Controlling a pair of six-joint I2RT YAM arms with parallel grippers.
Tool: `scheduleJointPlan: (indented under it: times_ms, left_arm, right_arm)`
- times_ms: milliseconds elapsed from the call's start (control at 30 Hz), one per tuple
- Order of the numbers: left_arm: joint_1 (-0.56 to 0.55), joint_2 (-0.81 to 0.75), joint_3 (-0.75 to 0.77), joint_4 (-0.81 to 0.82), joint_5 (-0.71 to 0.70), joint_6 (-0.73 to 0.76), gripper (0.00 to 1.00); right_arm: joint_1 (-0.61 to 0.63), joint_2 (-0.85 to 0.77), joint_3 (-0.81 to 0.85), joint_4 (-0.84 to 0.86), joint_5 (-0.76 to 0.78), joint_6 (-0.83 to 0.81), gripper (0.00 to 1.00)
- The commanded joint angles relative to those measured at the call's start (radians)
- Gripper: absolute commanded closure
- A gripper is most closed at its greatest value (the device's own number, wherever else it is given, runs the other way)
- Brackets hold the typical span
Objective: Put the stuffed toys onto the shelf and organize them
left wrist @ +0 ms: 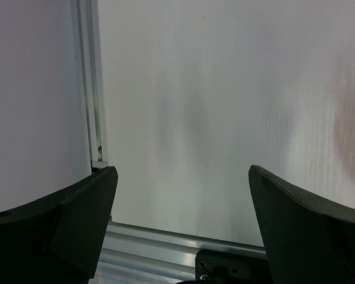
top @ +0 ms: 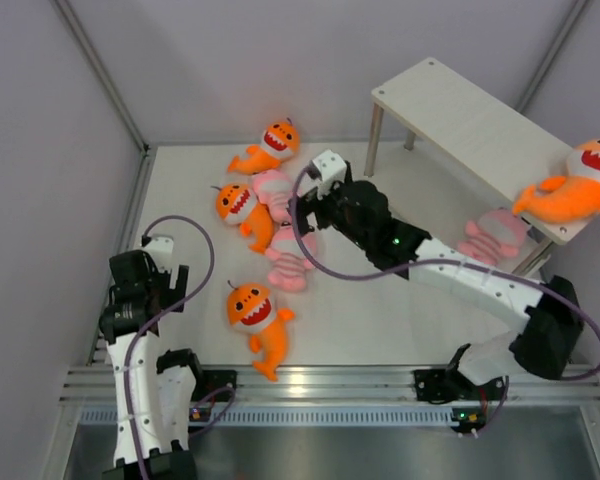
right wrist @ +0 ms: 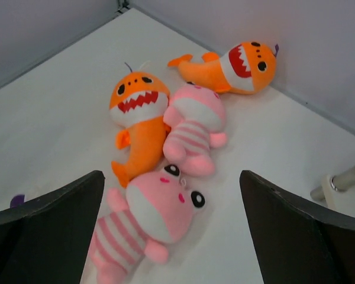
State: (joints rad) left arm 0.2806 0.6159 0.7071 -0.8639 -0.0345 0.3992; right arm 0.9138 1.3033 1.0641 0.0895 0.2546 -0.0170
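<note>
Next, my left gripper swings outward and down onto the middle shark's head [top: 237, 204], which borders empty table, since pink plush crowd the middle shark's other side.
The cream shelf [top: 458, 112] stands at the back right. One orange shark plush [top: 578, 190] lies on the right end of its top board. A pink striped plush [top: 495, 237] lies on the lower board. Three orange sharks lie on the table: far [top: 270, 148], middle [top: 242, 212] and near [top: 258, 315]. Two pink plush [top: 275, 190] [top: 290, 265] lie beside the middle shark. My right gripper [top: 308, 212] [right wrist: 173, 231] is open above the nearer pink plush [right wrist: 148, 219], not touching it. My left gripper [top: 165, 285] [left wrist: 183, 225] is open and empty at the left.
Grey walls close the left, back and right sides. A metal rail [top: 320, 380] runs along the near edge and shows in the left wrist view [left wrist: 160, 242]. A grey shelf leg [right wrist: 343, 180] stands to the right of the right gripper.
</note>
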Motion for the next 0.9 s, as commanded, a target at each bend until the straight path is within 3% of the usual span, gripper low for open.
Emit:
scheduleJointPlan:
  times_ms: [0, 100, 167, 200, 267, 333, 433, 500, 867]
  left_arm:
    - [0.005, 0.027, 0.037, -0.024, 0.012, 0.013, 0.01]
    - [0.005, 0.060, 0.078, -0.030, 0.030, 0.021, 0.01]
    - [0.005, 0.113, 0.107, -0.050, 0.122, 0.024, 0.01]
    - [0.003, 0.136, 0.138, -0.056, 0.207, 0.036, 0.01]
    - [-0.018, 0.224, 0.167, -0.053, 0.242, 0.052, 0.01]
    - [-0.067, 0.344, 0.224, -0.049, 0.168, 0.066, 0.01]
    - [-0.233, 0.521, 0.310, -0.027, 0.004, 0.078, 0.01]
    - [-0.309, 0.632, 0.379, 0.023, 0.022, 0.093, 0.01]
    - [-0.311, 1.085, 0.736, 0.220, 0.241, -0.046, 0.01]
  right_arm:
    - [-0.071, 0.218, 0.311, -0.151, -0.104, -0.028, 0.03]
    - [-0.127, 0.402, 0.507, -0.232, -0.121, 0.000, 0.07]
    - [-0.138, 0.474, 0.539, -0.231, -0.138, 0.000, 0.08]
    - [-0.136, 0.491, 0.530, -0.205, -0.167, 0.000, 0.08]
    - [-0.138, 0.502, 0.516, -0.185, -0.196, 0.002, 0.08]
    - [-0.136, 0.514, 0.496, -0.186, -0.232, -0.006, 0.08]
    - [-0.138, 0.508, 0.450, -0.185, -0.241, -0.030, 0.09]
    - [-0.141, 0.504, 0.419, -0.185, -0.248, -0.031, 0.08]
    - [-0.141, 0.498, 0.321, -0.175, -0.339, 0.009, 0.10]
